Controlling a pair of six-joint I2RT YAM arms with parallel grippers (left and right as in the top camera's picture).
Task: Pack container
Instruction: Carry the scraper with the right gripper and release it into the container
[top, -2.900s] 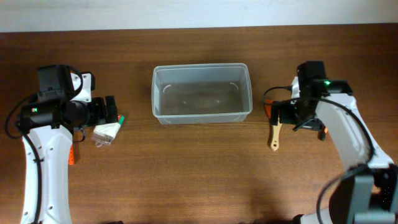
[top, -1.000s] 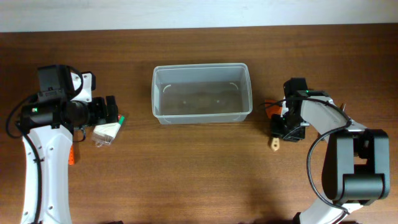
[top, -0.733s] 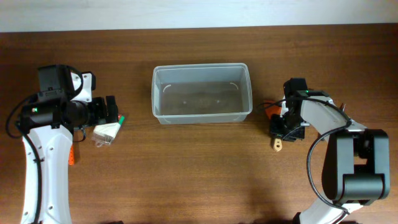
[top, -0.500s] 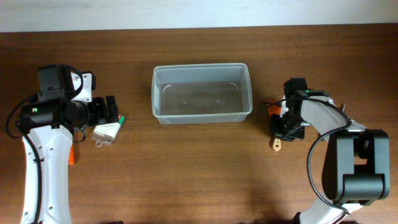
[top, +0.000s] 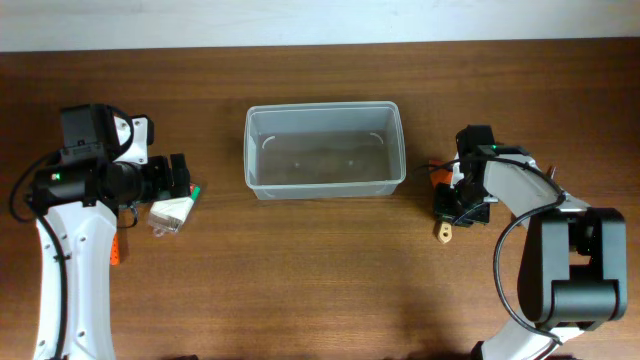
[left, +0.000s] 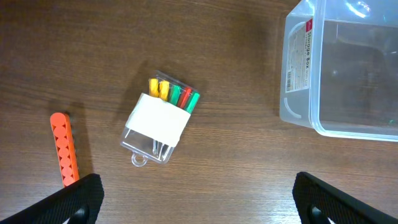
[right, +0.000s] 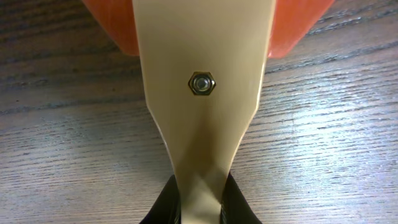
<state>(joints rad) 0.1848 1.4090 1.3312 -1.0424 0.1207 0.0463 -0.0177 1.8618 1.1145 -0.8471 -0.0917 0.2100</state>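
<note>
I should next lift the tool with my right gripper, carry it to the left in the overhead view, turn, and lower the tool's handle into the container (top: 324, 150), because the container's bottom is bare.
The container (top: 324, 150), a clear plastic bin, stands empty at the table's middle back; its left end shows in the left wrist view (left: 348, 74). Right of it lies a tool with a cream handle (top: 441, 231) and an orange head (right: 199, 74). My right gripper (top: 452, 204) is low over the tool and shut on the handle (right: 199, 202), with a black finger (right: 165, 205) pressing each side. My left gripper (top: 180, 177) hangs open (left: 199, 202) above a pack of small screwdrivers with coloured handles (left: 160, 118), touching nothing.
An orange perforated strip (left: 64, 148) lies left of the screwdriver pack, near my left arm (top: 118, 247). The screwdriver pack (top: 172, 213) sits on bare wood between the left arm and the container. A dark cable runs by the tool's head (top: 431, 171).
The right gripper's jaws have closed onto the tool's handle. Before that, the right arm came down over the tool. The left arm has not moved.
</note>
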